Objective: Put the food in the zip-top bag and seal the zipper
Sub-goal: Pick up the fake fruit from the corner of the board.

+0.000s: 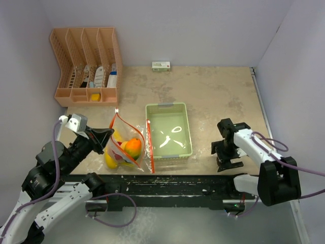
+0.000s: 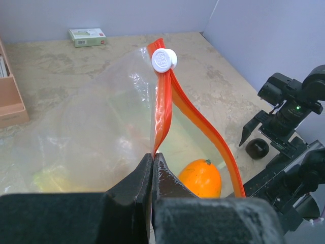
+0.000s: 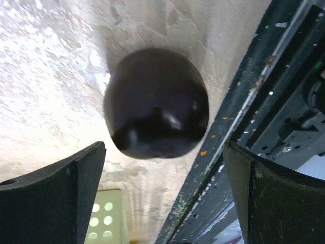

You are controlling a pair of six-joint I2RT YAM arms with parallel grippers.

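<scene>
My right gripper is still too high, with its fingers short of the fruit's middle. It needs to go down around the dark purple fruit (image 1: 221,160) (image 3: 157,104) next and then close.
The zip-top bag (image 1: 124,147) lies left of the tray with yellow and orange food (image 1: 131,147) inside it. My left gripper (image 2: 153,155) is shut on the bag's orange-red zipper (image 2: 162,109), holding one end of the mouth up. The mouth gapes, and a small orange (image 2: 201,178) shows inside. A white slider (image 2: 164,60) sits at the strip's far end. A dark purple fruit (image 3: 157,104) rests on the table near the front rail. My right gripper (image 3: 163,147) hangs over it, open, with one finger on each side and neither touching.
The pale green tray (image 1: 189,133) stands mid-table with nothing in it. A peach file organizer (image 1: 86,66) is at the back left and a small green box (image 1: 161,65) sits by the back wall. A black rail (image 1: 167,184) runs along the near edge.
</scene>
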